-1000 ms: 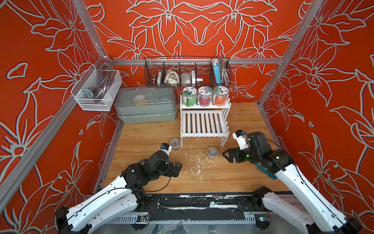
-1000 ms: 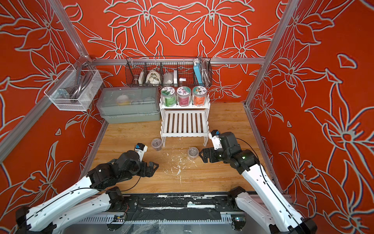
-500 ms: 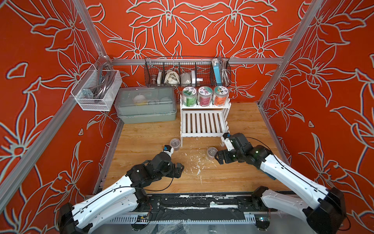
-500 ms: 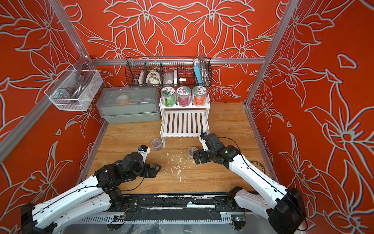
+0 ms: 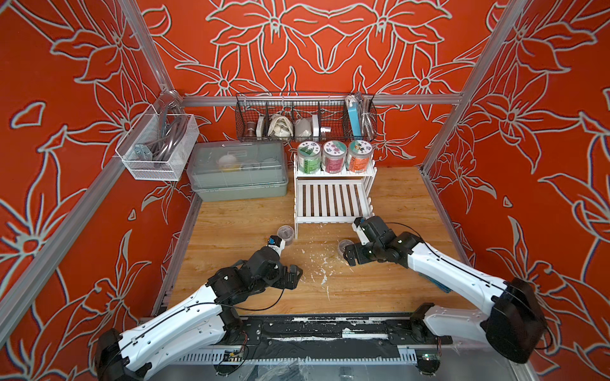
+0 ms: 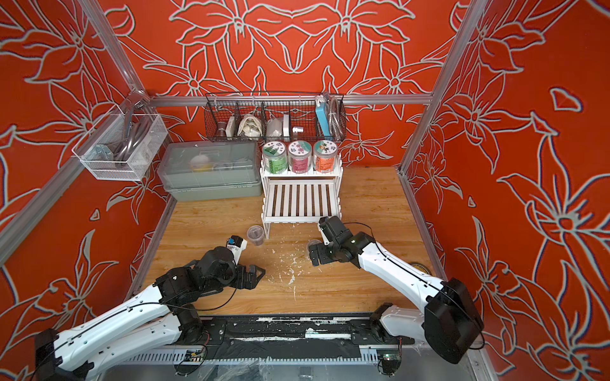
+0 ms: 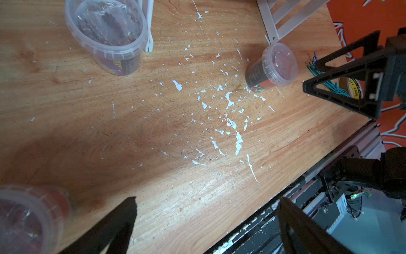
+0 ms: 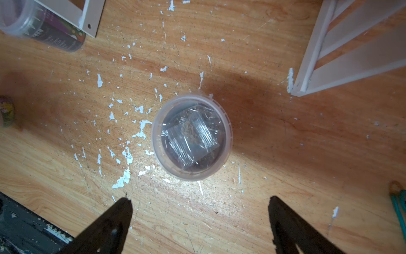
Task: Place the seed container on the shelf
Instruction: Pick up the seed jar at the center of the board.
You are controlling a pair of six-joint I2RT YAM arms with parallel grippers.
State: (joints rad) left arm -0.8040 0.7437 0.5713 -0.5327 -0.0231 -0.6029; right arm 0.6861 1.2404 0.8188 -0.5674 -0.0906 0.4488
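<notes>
My right gripper has its open fingers just short of the rim of the clear seed container (image 5: 345,244) (image 8: 192,136), so next it should lower, move outward and close around the container.
A small clear seed container (image 8: 192,136) with a packet inside stands upright on the wooden floor, just ahead of my right gripper (image 8: 198,200), which is open and empty. Both top views show that gripper (image 5: 350,255) (image 6: 315,255) hovering close beside the container (image 5: 345,244), in front of the shelf (image 5: 333,199). The white two-tier shelf (image 6: 302,199) has a bare lower tier and three jars (image 5: 334,156) on its upper tier. A second seed container (image 5: 285,232) stands by the shelf's front left leg. My left gripper (image 5: 295,275) (image 7: 207,200) is open over bare floor.
A grey-green lidded bin (image 5: 237,171) sits left of the shelf. A black wire basket (image 5: 305,117) hangs on the back wall and a white mesh basket (image 5: 158,145) on the left wall. A tape roll (image 6: 417,267) lies under my right arm. A blurred third cup (image 7: 26,220) stands beside my left fingers.
My right gripper has moved left across the floor to the seed container and stands fully open. The left arm has barely shifted.
</notes>
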